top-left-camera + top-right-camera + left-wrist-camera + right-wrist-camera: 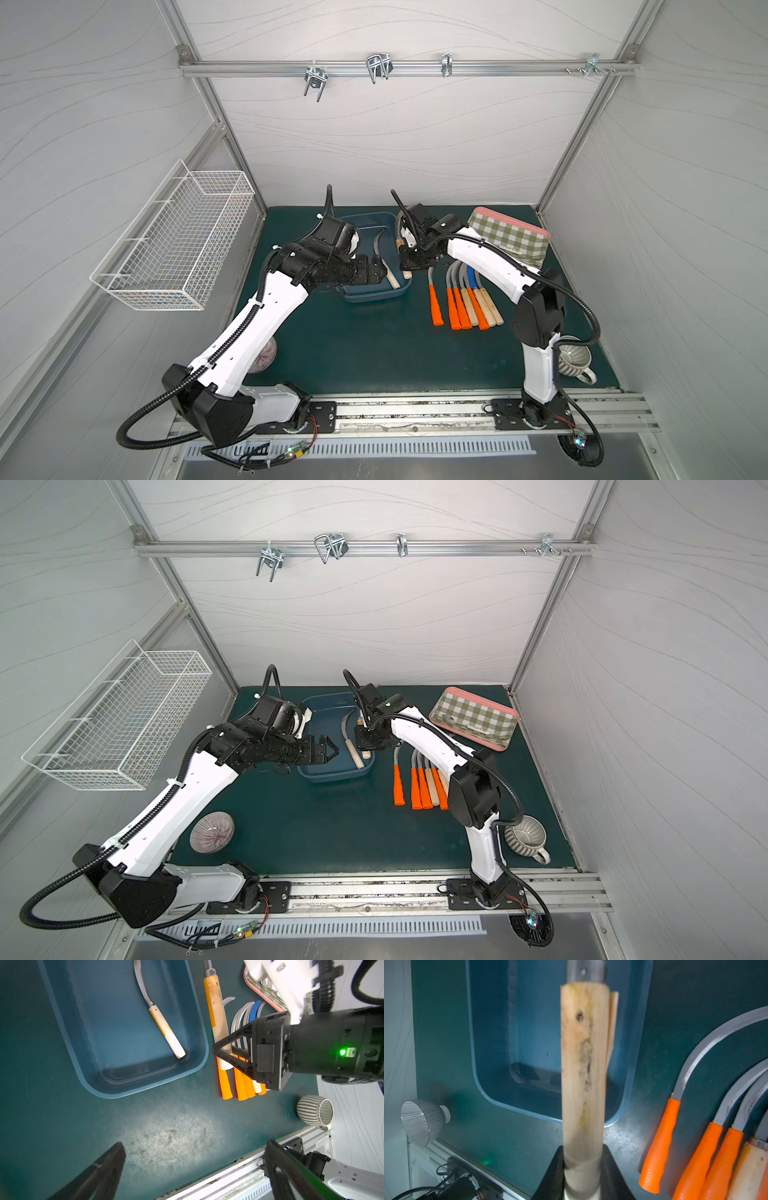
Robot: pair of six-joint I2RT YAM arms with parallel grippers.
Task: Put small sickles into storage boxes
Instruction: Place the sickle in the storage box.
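My right gripper next needs to cross the tub's rim, over the pale-handled sickle, then lower and release its own sickle on the tub's bare, empty bottom beyond.
The storage box, a dark blue tub [374,297] [332,776] [145,1087] [481,1088], sits mid-table with one pale-handled small sickle [392,279] [357,756] [166,1032] lying inside. My right gripper [406,266] [365,746] [223,1051] [582,1167] is shut on the end of a wooden-handled sickle [217,1012] [583,1064], held above the tub's right rim. Several more sickles [465,303] [419,789] [241,1082] [695,1147] lie in a row on the mat to the right, one with a blue blade [471,276]. My left gripper [380,268] [332,750] [195,1145] hovers open and empty over the tub's front left.
A green-checked pink-rimmed tray [511,237] [473,719] stands at the back right. A ribbed cup [575,363] [525,837] [313,1112] sits by the right arm's base, a striped bowl [212,832] [422,1122] at the front left. A white wire basket [174,245] hangs on the left wall.
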